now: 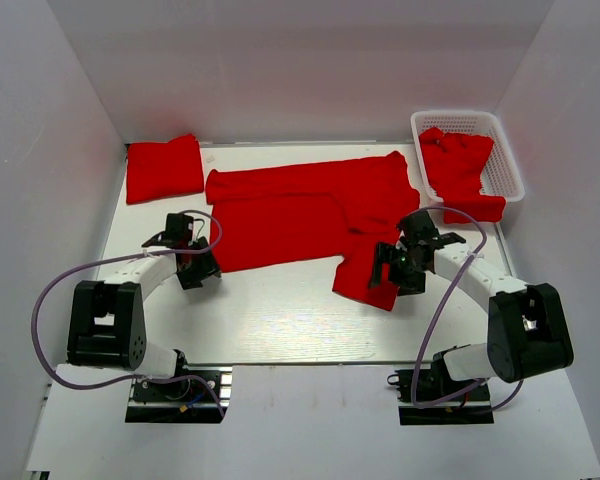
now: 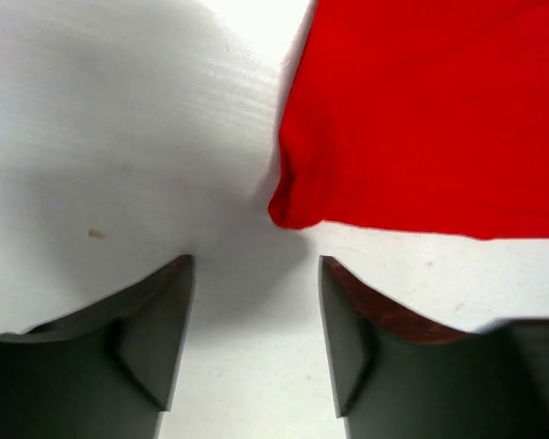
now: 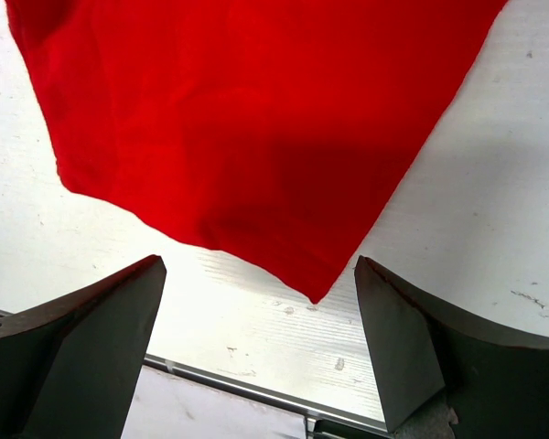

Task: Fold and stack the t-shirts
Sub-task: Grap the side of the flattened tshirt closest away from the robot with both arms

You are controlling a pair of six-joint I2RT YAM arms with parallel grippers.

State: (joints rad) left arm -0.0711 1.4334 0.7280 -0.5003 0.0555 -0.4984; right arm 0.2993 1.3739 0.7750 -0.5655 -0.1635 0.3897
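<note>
Next, my right gripper moves straight down onto the sleeve's tip [image 1: 390, 307] [image 3: 313, 291], then closes on the shirt's edge there.
One red t-shirt [image 1: 300, 210] lies spread across the middle of the table, its lower sleeve [image 1: 365, 280] trailing toward the front right. Another t-shirt [image 1: 164, 168] lies folded at the back left. A further one [image 1: 458, 170] hangs out of the basket. My left gripper [image 1: 200, 268] is open just off the spread shirt's near left corner [image 2: 297, 206], with only bare table between its fingers [image 2: 169, 311]. My right gripper [image 1: 392, 272] stands wide open beside the sleeve. The sleeve's tip [image 3: 316, 293] points down between the fingertips [image 3: 393, 302] without touching them.
A white lattice basket [image 1: 500, 135] stands at the back right corner. White walls enclose the table on three sides. The table's metal front edge [image 3: 247, 389] runs just below the right gripper. Purple cables loop from both arms.
</note>
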